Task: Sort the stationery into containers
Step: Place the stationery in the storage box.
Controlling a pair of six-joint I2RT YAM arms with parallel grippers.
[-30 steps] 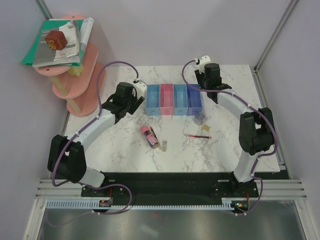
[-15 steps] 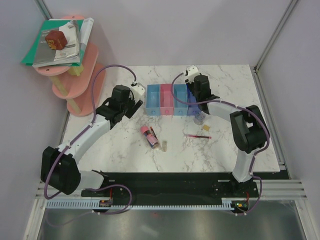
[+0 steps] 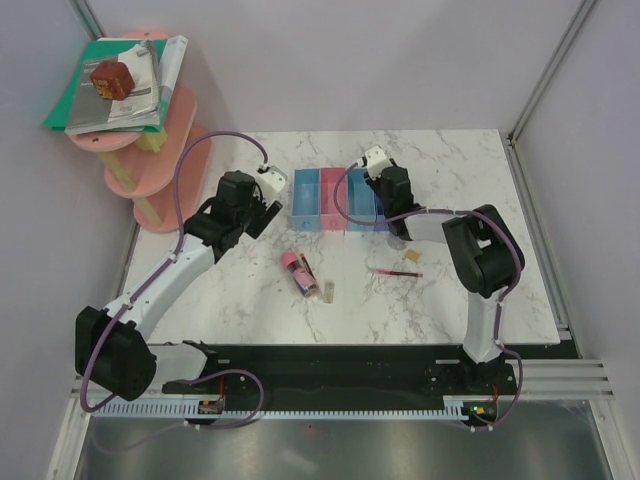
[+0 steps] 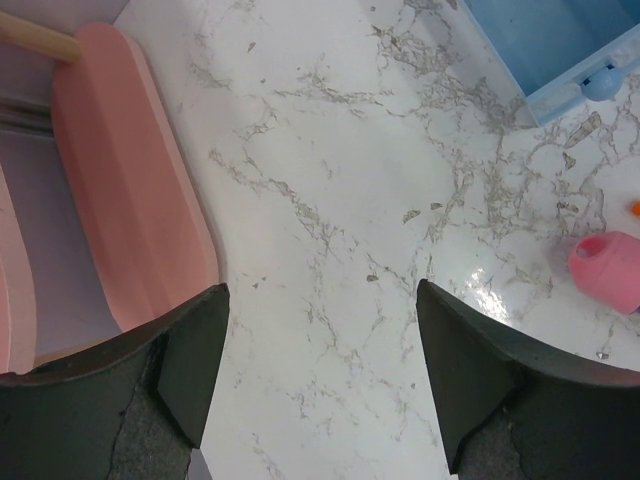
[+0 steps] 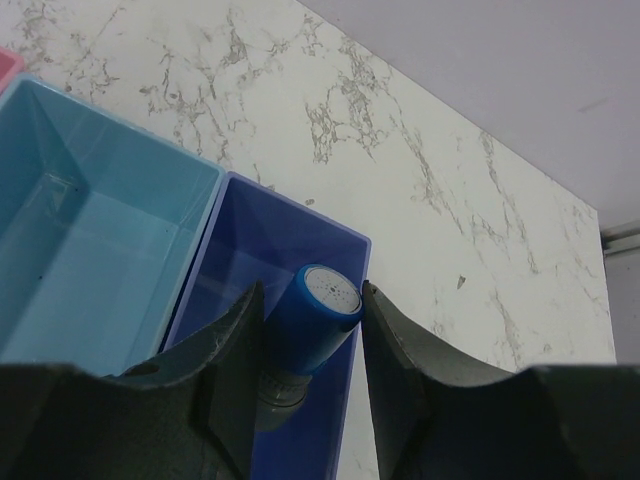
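Observation:
Next, my right gripper goes down a little into the dark blue tray and opens, since the cylinder's lower end already hangs between that tray's sides.
Four joined trays stand in a row: light blue [image 3: 303, 200], pink [image 3: 331, 200], light blue [image 3: 357, 202], dark blue [image 3: 384, 222]. My right gripper [image 3: 391, 205] is shut on the grey blue-capped cylinder [image 5: 318, 312] and holds it tilted over the dark blue tray [image 5: 250, 250], beside a light blue tray [image 5: 90, 220]. My left gripper [image 3: 258, 214] is open and empty over bare marble [image 4: 320, 330]. The pink-capped dark tube [image 3: 298, 272], a tan block [image 3: 327, 291], the red pen [image 3: 395, 272] and another tan block [image 3: 411, 256] lie on the table. The tube's pink cap [image 4: 608, 270] shows at the right edge of the left wrist view.
A tiered pink shelf [image 3: 165, 180] stands at the back left with stacked books and a brown block [image 3: 112, 78] on top; its lowest tier [image 4: 130, 180] is close to my left fingers. The corner of a light blue tray [image 4: 560, 50] shows in the left wrist view.
My right gripper has moved left and nearer with the cylinder, from behind the trays to over the dark blue tray. My left arm has drawn back a little.

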